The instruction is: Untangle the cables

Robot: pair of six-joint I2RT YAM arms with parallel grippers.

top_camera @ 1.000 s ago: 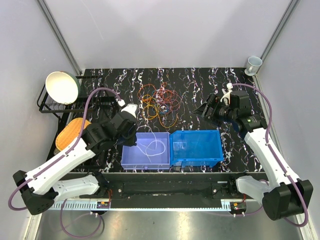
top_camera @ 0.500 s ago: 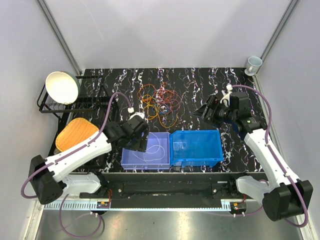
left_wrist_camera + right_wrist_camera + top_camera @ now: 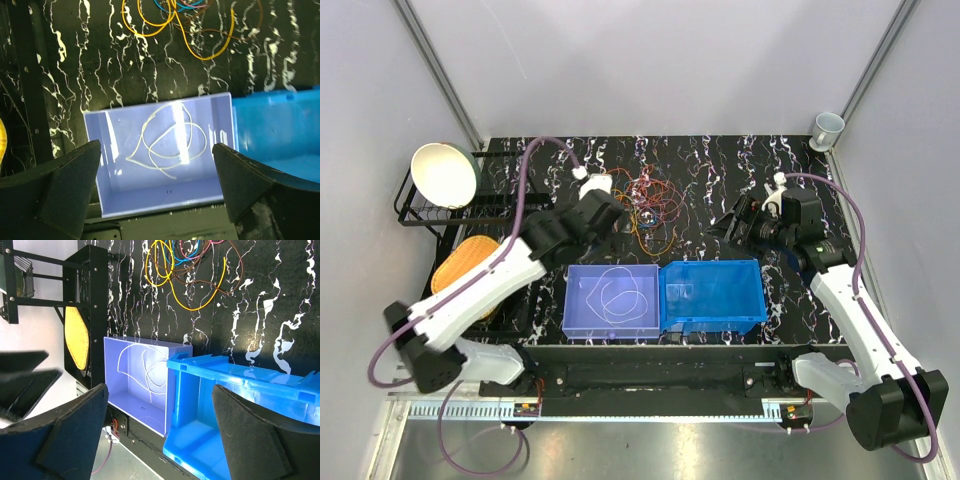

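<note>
My left gripper moves outward and down onto the thin brown cable's near bend beside the yellow loops next. That part of the brown cable lies at the tangle's near side.
The cables (image 3: 646, 208) lie as a tangle of orange, yellow, red and blue loops at the table's middle back, also visible as cables (image 3: 148, 34) and cables (image 3: 197, 307). One white cable (image 3: 619, 294) lies coiled alone in the lavender bin (image 3: 572, 318); the left wrist view looks straight down on this white cable (image 3: 170, 145). My left gripper (image 3: 608, 222) hovers open and empty between tangle and bin, its jaws wide in the left gripper (image 3: 156, 165) view. My right gripper (image 3: 730, 223) is open and empty, right of the tangle and above the blue bin (image 3: 752, 300).
The blue bin (image 3: 225, 385) stands against the lavender bin (image 3: 140, 390) at the near edge. A black dish rack (image 3: 415, 212) with a white bowl (image 3: 445, 174) and a yellow woven pad (image 3: 465, 262) fills the left side. A cup (image 3: 827, 127) sits back right.
My left gripper has opened and swung from the lavender bin's left edge up toward the tangle. The white cable stays in the bin. The right arm has shifted slightly left.
</note>
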